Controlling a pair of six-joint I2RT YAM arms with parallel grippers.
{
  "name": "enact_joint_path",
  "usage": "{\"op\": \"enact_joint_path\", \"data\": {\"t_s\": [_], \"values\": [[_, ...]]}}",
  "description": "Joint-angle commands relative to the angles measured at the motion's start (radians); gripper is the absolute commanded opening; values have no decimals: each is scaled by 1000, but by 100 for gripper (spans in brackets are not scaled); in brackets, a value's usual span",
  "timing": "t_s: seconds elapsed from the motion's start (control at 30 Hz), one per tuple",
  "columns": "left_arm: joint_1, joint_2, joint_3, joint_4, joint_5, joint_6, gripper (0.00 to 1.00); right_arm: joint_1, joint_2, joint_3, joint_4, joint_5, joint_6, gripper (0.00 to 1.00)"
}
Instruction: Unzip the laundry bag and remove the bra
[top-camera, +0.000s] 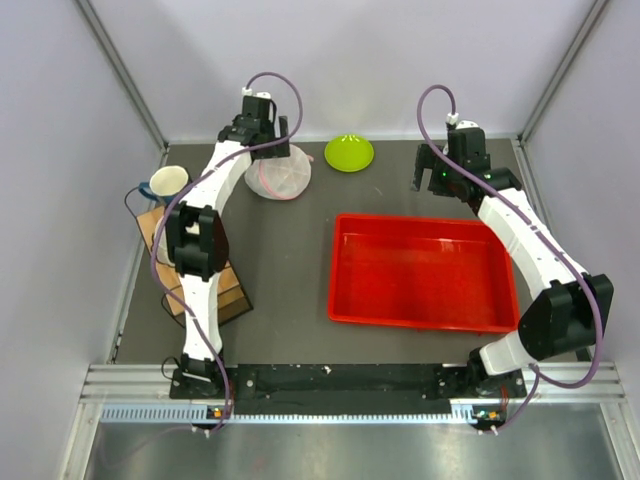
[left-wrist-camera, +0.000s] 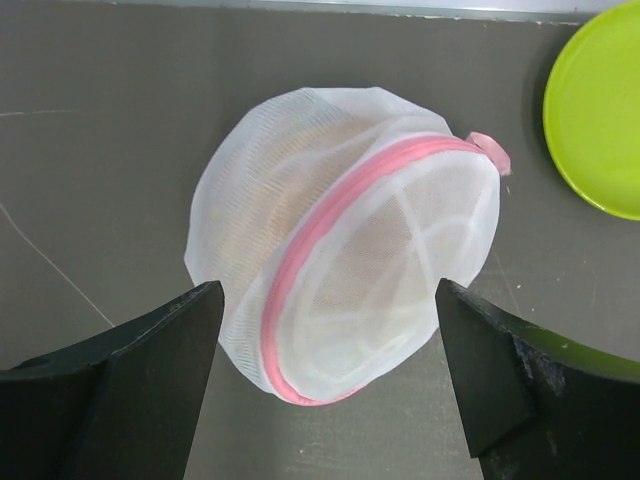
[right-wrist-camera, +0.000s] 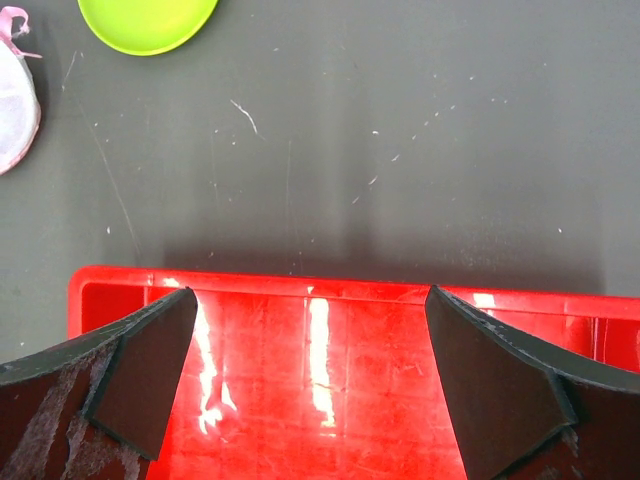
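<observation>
My left gripper lowers onto the bag's near end (top-camera: 273, 192) (left-wrist-camera: 303, 372) with the pink zipper band next and closes, because that end lies below, between its open fingers.
The laundry bag (left-wrist-camera: 340, 250), a round white mesh pouch, lies zipped on the dark table, its pink zipper band running across it. A pink pull tab (left-wrist-camera: 490, 150) sticks out at its upper right. The bra is hidden inside; only a faint tan tint shows through the mesh's left half. My left gripper (left-wrist-camera: 330, 300) hangs open just above the bag (top-camera: 278, 175), its black fingers (left-wrist-camera: 160, 340) either side of the bag's near end without touching it. My right gripper (right-wrist-camera: 308, 300) is open and empty over the far edge of the red tray (right-wrist-camera: 130, 280).
A lime-green plate (top-camera: 349, 152) lies just right of the bag at the back. The red tray (top-camera: 424, 315) fills the right middle of the table. A cup (top-camera: 168, 182) and a wooden block (top-camera: 232, 290) stand at the left edge by my left arm.
</observation>
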Motion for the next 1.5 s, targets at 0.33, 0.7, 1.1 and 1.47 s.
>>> {"op": "enact_joint_path", "data": {"t_s": [0.33,0.7,1.1,1.47], "values": [[-8,-97,-181,71,53,-64,87,12,6,18,35,-26,28,99],[-56,-225,-212,80,2,-41,0,20,-42,-8,35,-29,26,99],[-131,-489,-260,109,448,-73,0,32,-60,-16,228,-499,81,99],[-131,-454,-237,184,1016,-74,0,-159,21,-198,791,-1057,440,99]]}}
